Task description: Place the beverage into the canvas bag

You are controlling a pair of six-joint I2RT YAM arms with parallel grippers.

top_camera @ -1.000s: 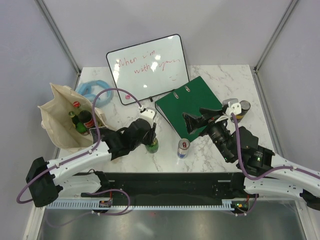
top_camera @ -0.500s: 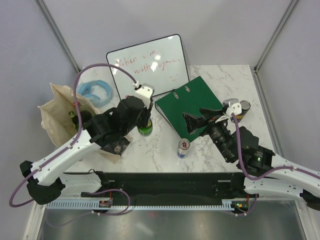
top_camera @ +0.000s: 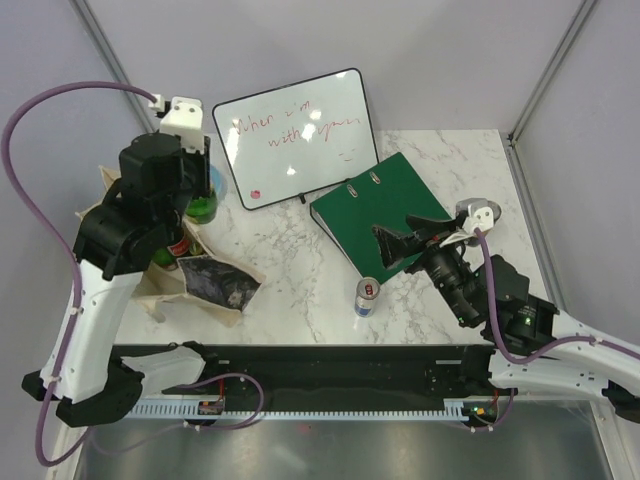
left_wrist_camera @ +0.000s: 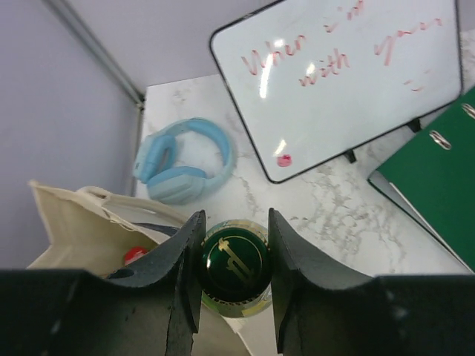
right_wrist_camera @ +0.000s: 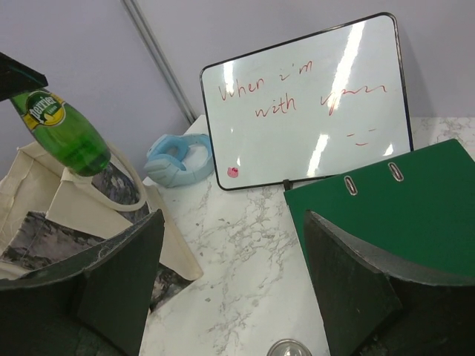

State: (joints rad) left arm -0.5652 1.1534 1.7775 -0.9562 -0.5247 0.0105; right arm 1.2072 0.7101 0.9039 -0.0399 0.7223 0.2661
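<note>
The bottle still hangs above the bag's rim, so the robot's left gripper should move back and down into the bag's opening [top_camera: 168, 262] [left_wrist_camera: 110, 248] to let it go.
A green Perrier bottle [right_wrist_camera: 63, 130], the beverage, hangs in the air with my left gripper [left_wrist_camera: 235, 222] shut on its neck just under the dark green cap [left_wrist_camera: 236, 261]. In the top view the bottle [top_camera: 204, 207] hangs over the far right rim of the canvas bag [top_camera: 140, 285]. The beige bag [right_wrist_camera: 44, 200] stands open at the table's left, its dark mottled print [top_camera: 215, 285] facing right. Inside it I see a red cap [left_wrist_camera: 133, 254] and another bottle [top_camera: 163, 257]. My right gripper [top_camera: 410, 240] is open over the green binder's near edge, with nothing between its fingers.
Blue headphones [left_wrist_camera: 185, 159] lie behind the bag. A whiteboard [top_camera: 295, 135] leans at the back. A green binder [top_camera: 380, 215] lies right of centre, and a small can [top_camera: 367, 297] stands in front of it.
My left arm has lifted the green bottle from the table's middle and carried it up and left, to above the bag. The right arm has barely shifted.
</note>
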